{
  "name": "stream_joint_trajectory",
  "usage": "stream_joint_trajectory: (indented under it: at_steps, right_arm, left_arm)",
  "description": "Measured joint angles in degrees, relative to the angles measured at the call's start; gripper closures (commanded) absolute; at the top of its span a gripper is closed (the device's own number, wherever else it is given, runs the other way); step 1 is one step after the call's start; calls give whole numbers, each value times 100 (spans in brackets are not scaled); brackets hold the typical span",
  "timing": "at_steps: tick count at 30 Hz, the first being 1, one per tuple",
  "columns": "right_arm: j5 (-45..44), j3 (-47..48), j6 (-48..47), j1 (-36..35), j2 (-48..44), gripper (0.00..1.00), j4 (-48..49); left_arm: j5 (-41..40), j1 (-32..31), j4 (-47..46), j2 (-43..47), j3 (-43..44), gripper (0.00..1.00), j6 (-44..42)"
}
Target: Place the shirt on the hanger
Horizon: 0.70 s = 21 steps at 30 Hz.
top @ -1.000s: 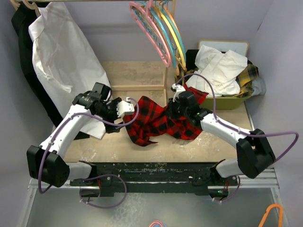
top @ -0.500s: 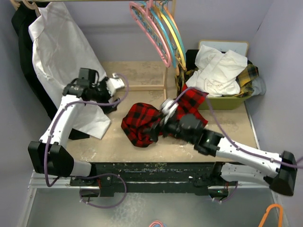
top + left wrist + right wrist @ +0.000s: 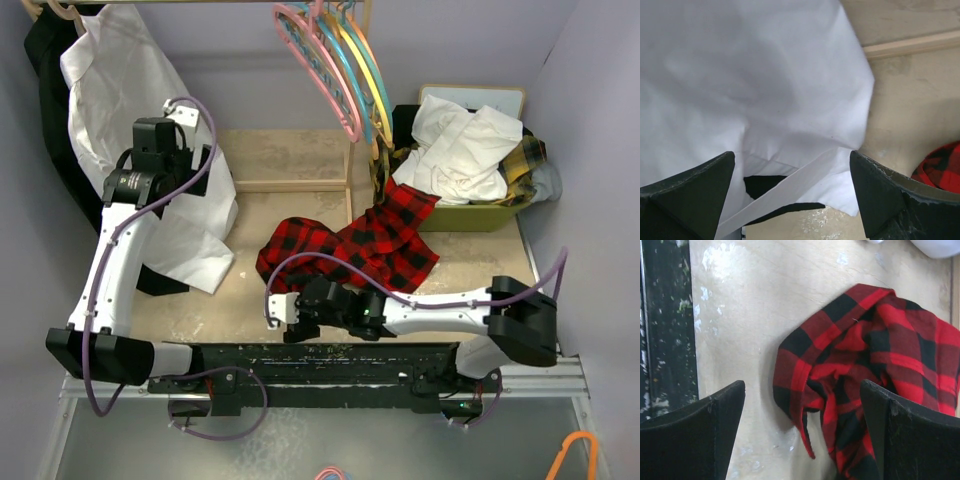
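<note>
I should move my right gripper's open fingers gently down and outward next. The raised fold of shirt [image 3: 798,376] is below my right gripper and slightly outward, and the fold's top fits between the fingers.
The red-and-black plaid shirt [image 3: 345,250] lies crumpled on the table, one end reaching up to the green bin. The pink hanger [image 3: 318,75] hangs on the rack at the back, apart from the shirt. My right gripper [image 3: 283,312] sits low near the table's front edge, open. In the right wrist view the shirt [image 3: 875,355] has a folded edge lying between the spread fingers, and the right gripper [image 3: 802,435] holds nothing. My left gripper [image 3: 170,170] is raised at the back left, open and empty, in front of the hanging white shirt [image 3: 750,75].
A white shirt [image 3: 130,110] and a dark garment [image 3: 48,90] hang at the left. Blue, yellow and orange hangers [image 3: 365,70] hang beside the pink one. A green bin [image 3: 470,215] of clothes stands at the right. The wooden rack post [image 3: 349,185] rises behind the shirt.
The right gripper has opened, let go of the shirt and swung down to the front edge. The shirt has settled on the table. The left arm has lifted back to the white shirt.
</note>
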State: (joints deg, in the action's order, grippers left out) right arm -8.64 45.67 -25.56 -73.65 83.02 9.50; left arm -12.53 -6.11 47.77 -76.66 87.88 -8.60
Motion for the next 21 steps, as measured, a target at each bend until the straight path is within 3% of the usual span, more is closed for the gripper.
stream_joint_trajectory:
  at_steps: [5, 8, 12, 18, 21]
  right_arm:
    - [734, 39, -925, 302, 459, 8, 105]
    - [1117, 146, -1250, 516, 577, 15, 85]
    - [1414, 289, -1497, 719, 745, 29, 166]
    - [1609, 446, -1646, 855, 1311, 32, 201]
    - [1679, 446, -1676, 911, 1482, 39, 192]
  left_arm:
    - [-573, 0, -15, 203, -2, 1, 365]
    - [-664, 0, -17, 214, -2, 1, 452]
    - [-719, 0, -26, 214, -13, 1, 496]
    - [-723, 0, -52, 214, -61, 1, 494]
    - [-577, 0, -48, 216, -61, 1, 444]
